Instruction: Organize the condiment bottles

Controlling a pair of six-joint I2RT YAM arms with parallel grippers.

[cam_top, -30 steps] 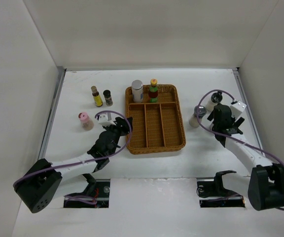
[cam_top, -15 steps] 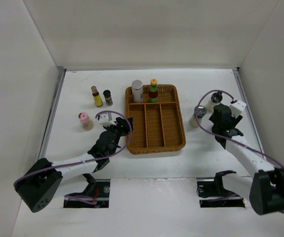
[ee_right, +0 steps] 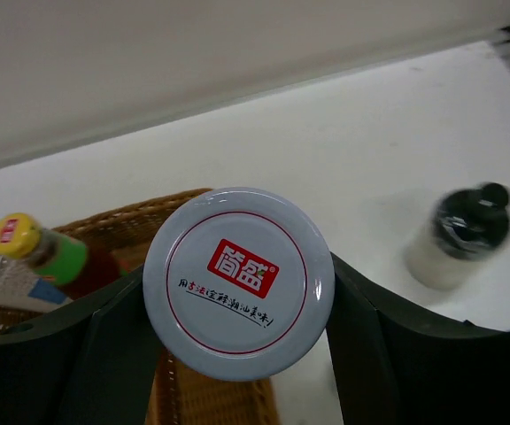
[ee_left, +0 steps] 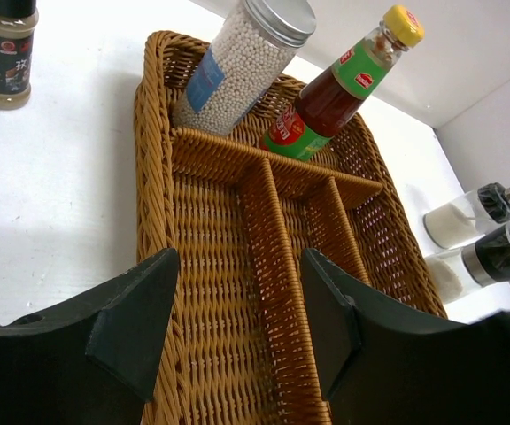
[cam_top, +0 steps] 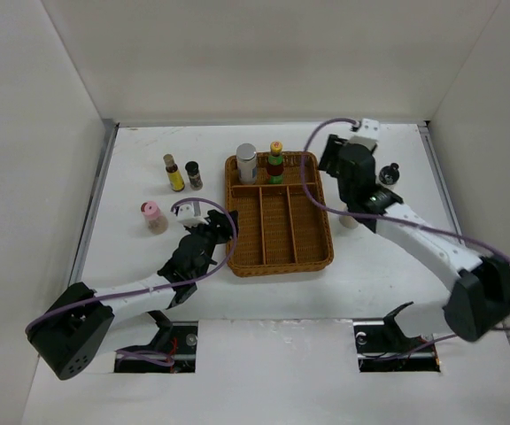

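The basket's back section has free room beside the sauce bottle (cam_top: pixel 275 162), so I should move my right gripper toward that bottle and lower the jar into the gap.
My right gripper (cam_top: pixel 333 159) is shut on a white-lidded jar (ee_right: pixel 237 282) and holds it above the back right corner of the woven basket (cam_top: pixel 279 268). A silver-lidded clear shaker (cam_top: pixel 247 163) and the green-red sauce bottle (cam_top: pixel 275 162) with its yellow cap stand in the basket's back compartment. My left gripper (cam_top: pixel 220 228) is open and empty over the basket's near left rim (ee_left: pixel 153 221). A yellow bottle (cam_top: pixel 173 173), a black-capped dark jar (cam_top: pixel 194 175) and a pink-capped bottle (cam_top: pixel 153 217) stand left of the basket. A black-topped shaker (cam_top: pixel 390 173) stands to its right.
A second shaker (ee_left: pixel 494 257) stands right of the basket, mostly hidden under my right arm in the top view. The basket's three long front compartments hold nothing. White walls close the table at the back and both sides.
My right arm has swung left and back from the table's right side to above the basket's back right corner, with the jar in it. The left arm has not moved.
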